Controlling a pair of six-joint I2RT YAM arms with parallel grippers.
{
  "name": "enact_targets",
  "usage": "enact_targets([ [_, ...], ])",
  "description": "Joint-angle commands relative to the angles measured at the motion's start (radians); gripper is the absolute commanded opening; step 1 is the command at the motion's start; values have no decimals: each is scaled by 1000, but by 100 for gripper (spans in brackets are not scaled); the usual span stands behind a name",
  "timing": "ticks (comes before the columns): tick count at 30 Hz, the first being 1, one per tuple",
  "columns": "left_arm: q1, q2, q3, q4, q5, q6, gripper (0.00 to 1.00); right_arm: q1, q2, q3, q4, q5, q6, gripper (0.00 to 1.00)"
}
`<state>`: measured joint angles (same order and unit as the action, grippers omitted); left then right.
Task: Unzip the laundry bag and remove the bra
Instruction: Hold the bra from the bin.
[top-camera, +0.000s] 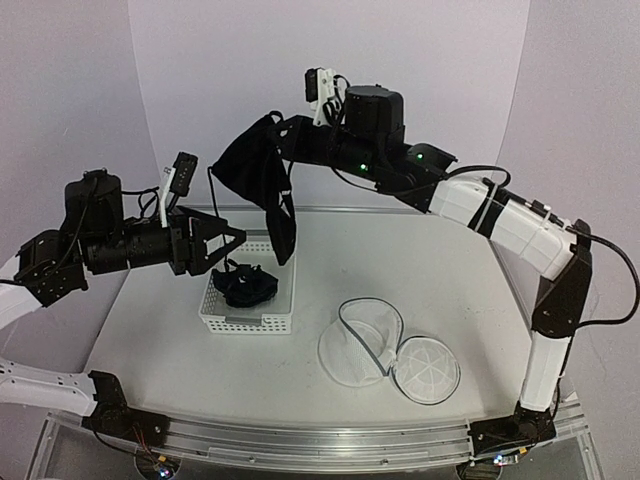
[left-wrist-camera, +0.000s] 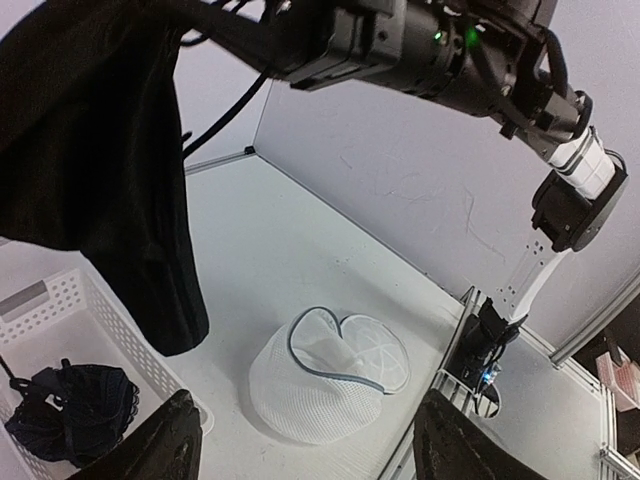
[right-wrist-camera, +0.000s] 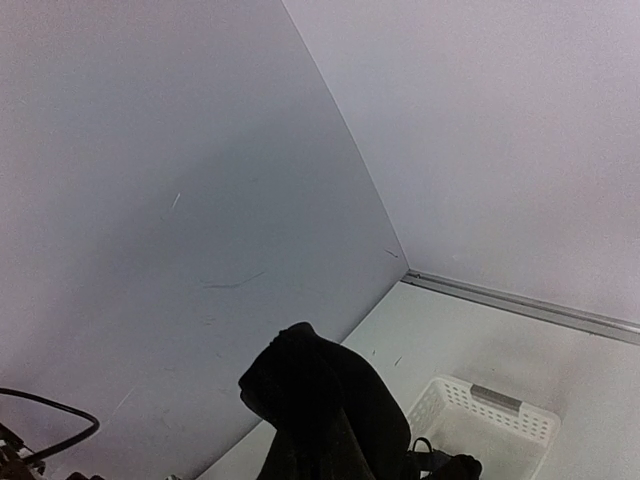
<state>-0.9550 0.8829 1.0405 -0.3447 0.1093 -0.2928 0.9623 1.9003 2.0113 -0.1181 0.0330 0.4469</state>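
Observation:
The robot's right hand will next carry the hanging bra straight down through the open top of the white basket (top-camera: 245, 322) and let go of it there.
The laundry bag (top-camera: 362, 350) lies unzipped on the table right of centre, its round lid (top-camera: 428, 368) flopped open; it also shows in the left wrist view (left-wrist-camera: 320, 385). The bra (top-camera: 255, 170), black with thin straps, hangs from my raised right gripper (top-camera: 280, 130) above the white basket (top-camera: 245, 322). The fabric hides that gripper's fingers. The bra also shows in the left wrist view (left-wrist-camera: 100, 150) and the right wrist view (right-wrist-camera: 330, 400). My left gripper (top-camera: 232, 248) is open and empty, above the left part of the basket and just left of the hanging bra, facing the bag (left-wrist-camera: 310, 450).
The white perforated basket (left-wrist-camera: 60, 300) holds another crumpled black garment (top-camera: 243, 285). It also shows in the right wrist view (right-wrist-camera: 500, 415). Purple-white walls enclose the table at the back and sides. A metal rail runs along the near edge.

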Motion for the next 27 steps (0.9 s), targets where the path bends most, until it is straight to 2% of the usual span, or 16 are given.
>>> enact_targets([
  [1, -2, -38, 41, -25, -32, 14, 73, -3, 46, 49, 76, -20, 41, 0],
  [10, -2, -53, 30, -46, -38, 5, 72, -2, 172, 22, 103, 11, 104, 0],
  [27, -2, -53, 16, -65, -44, -28, 71, -21, 359, -45, 110, 89, 361, 0],
])
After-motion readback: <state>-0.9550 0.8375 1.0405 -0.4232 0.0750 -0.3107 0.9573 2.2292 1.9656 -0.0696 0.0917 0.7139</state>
